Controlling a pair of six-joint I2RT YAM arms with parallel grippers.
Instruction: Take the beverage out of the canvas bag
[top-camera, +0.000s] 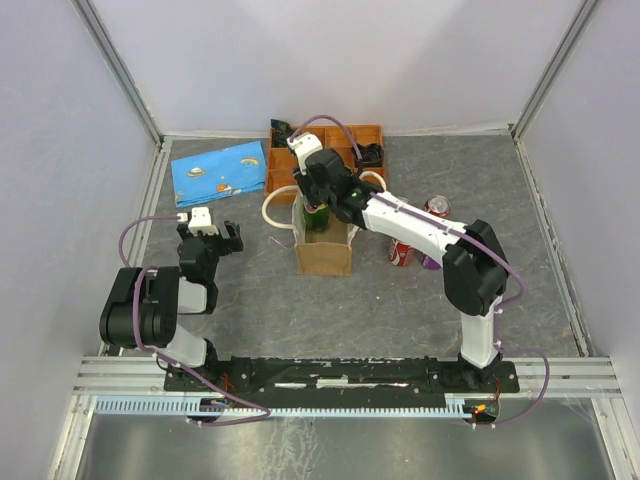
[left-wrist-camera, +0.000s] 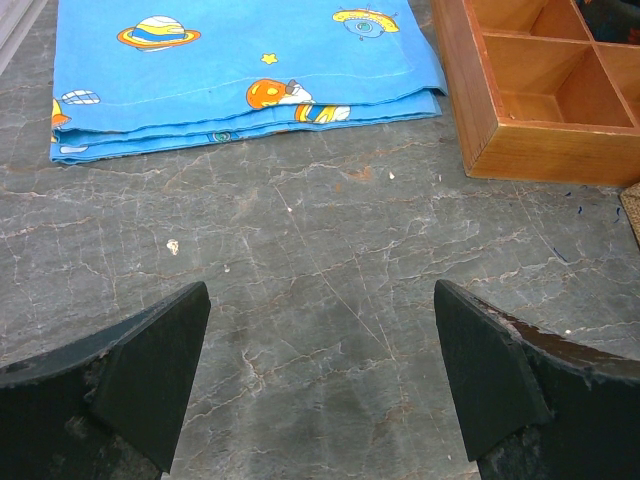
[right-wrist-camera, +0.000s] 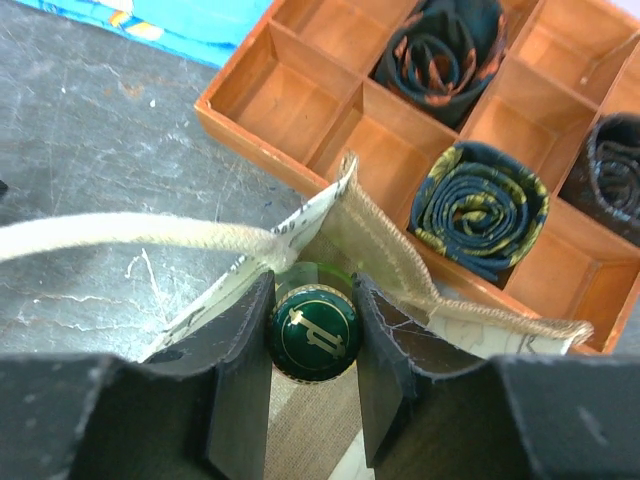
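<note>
I need to lift my right gripper over the bag's rim toward the red cans next, then lower it to release the bottle beside them, where the tabletop is bare.
The canvas bag stands upright in the middle of the table, and a cream handle trails off to its left. A green bottle, the beverage, pokes out of its open top. In the right wrist view the green cap with a gold emblem sits tight between both fingers, inside the bag's mouth. My right gripper is shut on the bottle's top. My left gripper hovers low over bare table left of the bag, open and holding nothing.
An orange-brown compartment tray with rolled ties stands just behind the bag. A folded blue patterned cloth lies at the back left. Two red cans sit right of the bag, under my right arm.
</note>
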